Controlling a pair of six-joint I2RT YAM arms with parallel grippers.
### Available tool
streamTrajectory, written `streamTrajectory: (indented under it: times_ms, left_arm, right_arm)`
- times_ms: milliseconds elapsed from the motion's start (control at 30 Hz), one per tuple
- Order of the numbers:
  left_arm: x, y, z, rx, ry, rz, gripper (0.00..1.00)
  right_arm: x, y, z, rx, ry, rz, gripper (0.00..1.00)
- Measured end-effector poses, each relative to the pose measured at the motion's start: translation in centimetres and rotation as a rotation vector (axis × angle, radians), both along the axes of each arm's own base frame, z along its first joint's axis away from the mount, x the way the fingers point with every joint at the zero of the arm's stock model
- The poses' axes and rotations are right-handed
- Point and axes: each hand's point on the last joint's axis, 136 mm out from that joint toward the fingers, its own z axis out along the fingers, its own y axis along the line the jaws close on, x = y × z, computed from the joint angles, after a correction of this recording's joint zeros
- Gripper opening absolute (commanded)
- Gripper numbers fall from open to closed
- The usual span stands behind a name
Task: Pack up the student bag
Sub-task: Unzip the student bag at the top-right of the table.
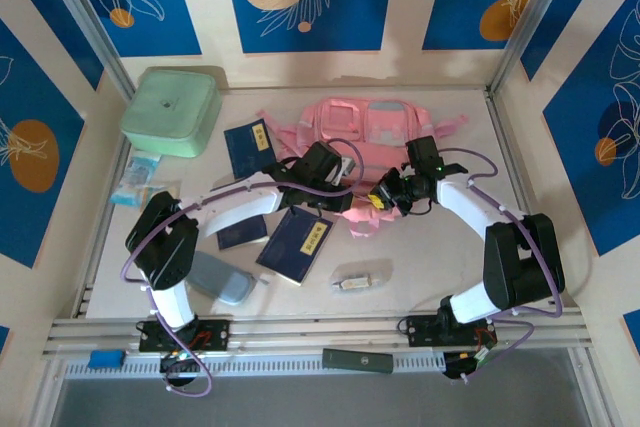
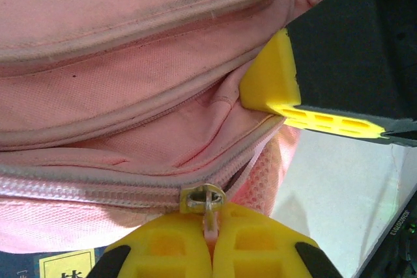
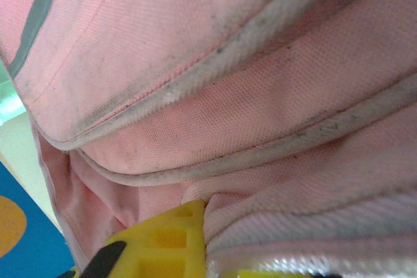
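Note:
Teeth beyond the slider (image 2: 203,198) are closed, so my left gripper will next move outward along the zip to the bag's side by the notebooks and release the tab.
The student bag (image 1: 385,127), a large soft pink backpack, lies at the back middle of the table. My left gripper (image 1: 350,190) is at its near edge. In the left wrist view its yellow fingers (image 2: 163,249) are shut on the pink pull tab (image 2: 211,224) of the zip slider (image 2: 203,198). The zip gapes a little just right of the slider. My right gripper (image 1: 380,199) is close beside it, and its yellow fingertip (image 2: 273,79) presses into the bag. In the right wrist view the right gripper (image 3: 218,266) is shut on a fold of the pink fabric (image 3: 260,219) at the zip's edge.
A mint-green box (image 1: 172,110) stands at the back left. Three dark blue notebooks (image 1: 250,147) (image 1: 297,244) (image 1: 243,234) lie left of the bag. Near the left arm's base is a grey-blue pouch (image 1: 220,277). A small packet (image 1: 135,182) and a small white object (image 1: 358,280) also lie here.

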Motion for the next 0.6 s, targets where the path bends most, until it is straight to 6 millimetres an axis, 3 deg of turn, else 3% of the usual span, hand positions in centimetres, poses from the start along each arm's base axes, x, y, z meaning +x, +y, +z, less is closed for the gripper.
streamTrajectory:
  times_ms: [300,467,600]
  left_arm:
    - [0.7,0.7,0.8,-0.011,-0.023,0.008,0.00]
    - [3.3,4.1,1.3,-0.037,-0.024,0.089,0.00]
    - [4.5,5.9,0.4,-0.038,-0.004,0.121,0.00]
  right_arm:
    - [-0.3,-2.5,2.5,-0.030,-0.091,0.003,0.00]
    - [-0.4,-5.7,4.6,-0.047,-0.172,-0.042,0.00]
    - [-1.0,-6.6,4.8,-0.056,-0.178,-0.035,0.00]
